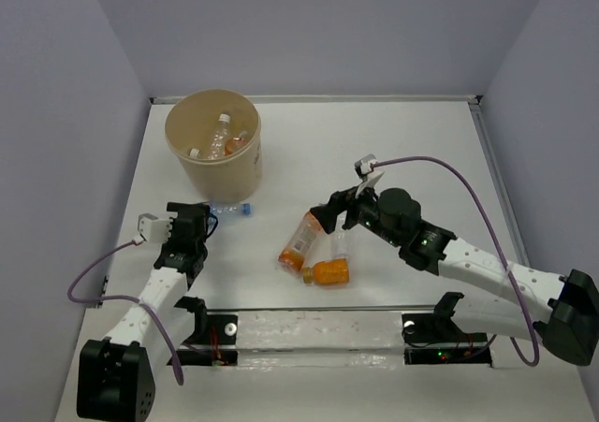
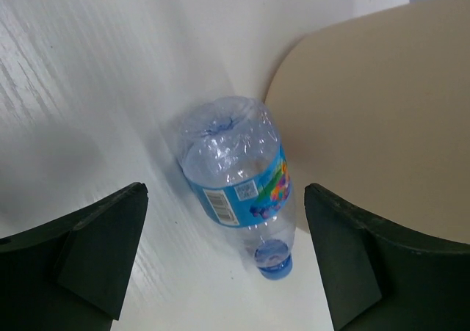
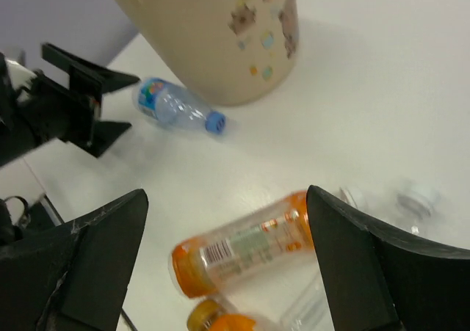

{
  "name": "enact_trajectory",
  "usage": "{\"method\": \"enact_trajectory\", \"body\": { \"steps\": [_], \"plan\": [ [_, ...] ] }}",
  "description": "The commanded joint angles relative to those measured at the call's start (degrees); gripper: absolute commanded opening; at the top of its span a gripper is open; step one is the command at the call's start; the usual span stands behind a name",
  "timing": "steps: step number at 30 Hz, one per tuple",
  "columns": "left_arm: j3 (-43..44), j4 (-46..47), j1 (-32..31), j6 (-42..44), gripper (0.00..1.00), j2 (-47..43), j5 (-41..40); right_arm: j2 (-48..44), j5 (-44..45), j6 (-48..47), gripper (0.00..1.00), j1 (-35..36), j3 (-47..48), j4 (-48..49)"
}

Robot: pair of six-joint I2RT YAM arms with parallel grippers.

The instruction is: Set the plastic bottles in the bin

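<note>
My left gripper moves down next until its open fingers straddle the base end of the blue-labelled bottle (image 1: 231, 209) (image 2: 225, 125), because the bottle lies flat on the tabletop below them.
The beige bin (image 1: 197, 165) stands at the back left with several bottles (image 1: 221, 139) inside. A clear blue-labelled bottle (image 1: 231, 209) lies on the table against the bin's base. In the left wrist view this bottle (image 2: 235, 177) lies between and beyond the open jaws, blue cap towards me. My left gripper (image 1: 208, 221) is open and empty just left of it. Two orange bottles (image 1: 298, 241) (image 1: 329, 272) and a clear bottle (image 1: 337, 244) lie mid-table. My right gripper (image 1: 335, 221) is open and empty above the orange bottle (image 3: 246, 246).
The bin wall (image 2: 382, 111) fills the right of the left wrist view, close to the bottle. A clear rail (image 1: 309, 333) runs along the near edge between the arm bases. Grey walls enclose the table on the left, back and right.
</note>
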Motion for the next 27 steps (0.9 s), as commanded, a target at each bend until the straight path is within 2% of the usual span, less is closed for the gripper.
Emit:
{"method": "enact_trajectory", "body": {
  "steps": [1, 6, 12, 16, 18, 19, 22, 25, 27],
  "plan": [
    [-0.19, 8.75, 3.05, -0.40, 0.97, 4.68, -2.32, -4.97, 5.55, 5.65, 0.93, 0.11, -6.51, -2.86],
    [0.25, 16.11, 5.33, 2.31, 0.97, 11.43, -0.39, -6.47, 10.04, 9.71, 0.93, 0.11, -11.17, -4.63],
    [3.41, 17.89, 5.95, 3.65, 0.97, 20.48, 1.63, -6.91, 10.12, 11.29, 0.93, 0.11, -13.38, -4.45],
    [3.41, 20.62, 6.30, 3.47, 0.92, 24.10, 1.64, -5.95, 12.41, 11.38, 0.93, 0.11, -14.35, -4.89],
    [3.41, 21.67, 6.40, 3.91, 0.88, 24.63, 0.94, -5.07, 14.78, 12.60, 0.93, 0.11, -14.26, -5.94],
    [3.33, 22.38, 6.39, 3.91, 0.82, 24.63, 0.58, -3.84, 15.83, 13.30, 0.93, 0.11, -13.91, -7.86],
    [3.06, 23.61, 6.75, 4.52, 0.75, 24.55, -0.73, -1.12, 21.09, 16.81, 0.95, 0.11, -12.51, -11.20],
    [2.36, 25.54, 6.83, 4.61, 0.68, 25.16, -0.74, 1.43, 22.34, 18.14, 0.98, -0.60, -10.40, -12.27],
    [2.27, 26.16, 6.92, 5.14, 0.58, 25.86, -0.74, 5.38, 22.17, 18.32, 1.00, -2.26, -8.91, -13.84]
  ]
}}
